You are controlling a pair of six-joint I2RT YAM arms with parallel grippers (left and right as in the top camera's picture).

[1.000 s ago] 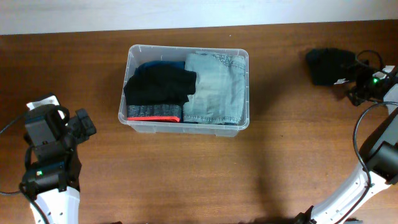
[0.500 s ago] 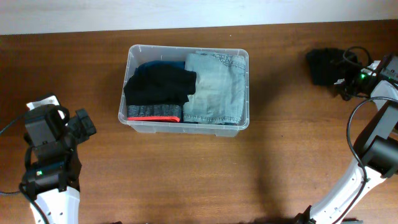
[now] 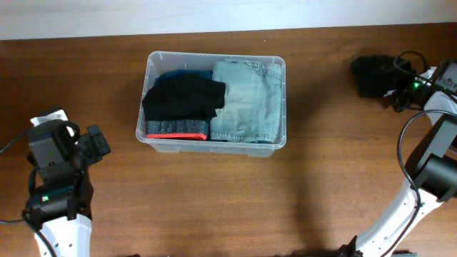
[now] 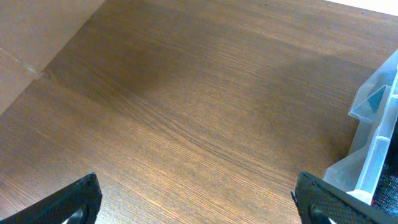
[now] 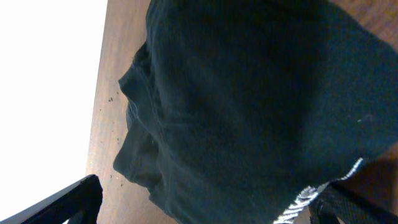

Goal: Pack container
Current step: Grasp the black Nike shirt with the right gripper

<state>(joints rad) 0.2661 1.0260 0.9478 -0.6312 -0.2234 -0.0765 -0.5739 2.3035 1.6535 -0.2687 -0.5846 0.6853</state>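
Observation:
The white-trimmed edge (image 3: 389, 93) (image 5: 300, 200) needs to be midway between my right gripper's fingers. My right gripper should lower and shift toward that trim before closing on the black garment.
The clear plastic container (image 3: 151, 60) stands at the table's middle back. It holds a folded black garment (image 3: 183, 98) with a red-edged grey piece on the left and folded light blue jeans (image 3: 248, 100) on the right. Its corner shows in the left wrist view (image 4: 373, 149). A crumpled black garment (image 3: 373, 75) lies at the far right and fills the right wrist view (image 5: 261, 106). My right gripper (image 3: 397, 93) is open, its fingers on either side of this garment's edge. My left gripper (image 3: 96, 146) is open and empty over bare table, left of the container.
A white wall strip (image 3: 214, 14) runs along the table's far edge. Wooden table (image 3: 235, 200) stretches in front of the container. The right arm's cable (image 3: 407, 157) loops down the right side.
My right gripper has moved a little down and to the left, staying at the black garment. The left arm and the container have not moved.

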